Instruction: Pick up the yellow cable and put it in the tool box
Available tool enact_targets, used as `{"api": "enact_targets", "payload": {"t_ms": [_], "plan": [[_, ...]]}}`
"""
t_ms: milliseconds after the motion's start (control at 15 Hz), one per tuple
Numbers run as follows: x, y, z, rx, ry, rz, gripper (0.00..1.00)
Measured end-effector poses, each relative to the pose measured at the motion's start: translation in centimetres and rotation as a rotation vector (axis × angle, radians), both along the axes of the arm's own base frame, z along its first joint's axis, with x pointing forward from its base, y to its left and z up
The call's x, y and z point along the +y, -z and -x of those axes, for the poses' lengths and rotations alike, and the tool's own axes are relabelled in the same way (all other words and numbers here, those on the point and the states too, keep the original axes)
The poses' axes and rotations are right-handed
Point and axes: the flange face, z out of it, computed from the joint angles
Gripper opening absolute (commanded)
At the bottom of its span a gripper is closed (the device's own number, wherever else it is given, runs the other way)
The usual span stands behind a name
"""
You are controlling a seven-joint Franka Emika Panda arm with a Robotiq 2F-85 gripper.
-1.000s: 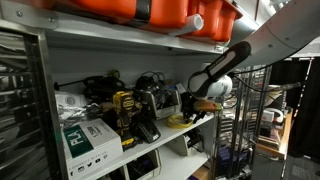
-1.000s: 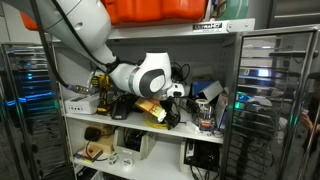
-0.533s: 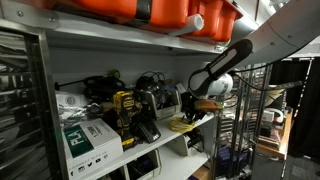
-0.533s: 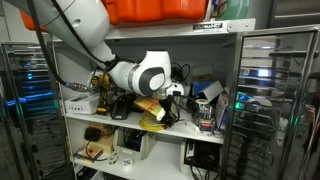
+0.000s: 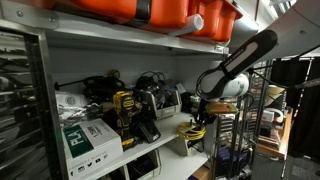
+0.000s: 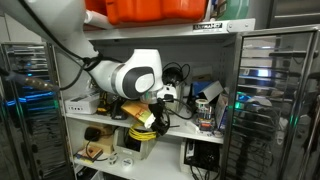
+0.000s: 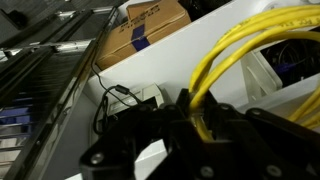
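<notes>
I need to lift my gripper outward next, over the middle shelf's pale bin of black cables, and release the yellow cable there, because the yellow cable hangs from my gripper and is not over that bin yet.
My gripper (image 7: 190, 125) is shut on the yellow cable (image 7: 240, 55), whose coiled loops run up out of the jaws in the wrist view. In both exterior views the gripper (image 5: 205, 108) (image 6: 152, 108) is in front of the middle shelf's edge, with the yellow cable (image 5: 194, 128) (image 6: 143, 121) hanging from it, off the shelf. An orange tool box (image 5: 150, 12) (image 6: 150, 10) stands on the top shelf, above the arm. I cannot tell whether it is open.
The middle shelf (image 5: 150, 145) holds yellow-black drills (image 5: 125, 110), black cables and a white box with a green label (image 5: 85, 135). Wire racks (image 5: 20, 100) (image 6: 275, 100) flank the shelving. A cardboard box (image 7: 150, 25) and white bins lie on the lower shelf.
The gripper has moved out from the middle shelf toward its front edge, carrying the yellow cable, which now hangs free of the shelf.
</notes>
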Motion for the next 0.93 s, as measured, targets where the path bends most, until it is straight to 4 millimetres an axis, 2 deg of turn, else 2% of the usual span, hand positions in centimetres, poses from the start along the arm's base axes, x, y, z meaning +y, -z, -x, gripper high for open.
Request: {"api": "enact_targets", "payload": {"t_ms": [200,467,733,933], "plan": [[0.0,-1.3,3.2,-0.110,-0.038,0.054,0.11],[0.1,-5.0,5.7,-0.316,-0.056,0.093,0.10],[0.2,-9.2,6.0,-0.529,-0.057,0.096,0.10],[0.1,-10.7,5.2,-0.641,-0.049,0.095,0.10]]}}
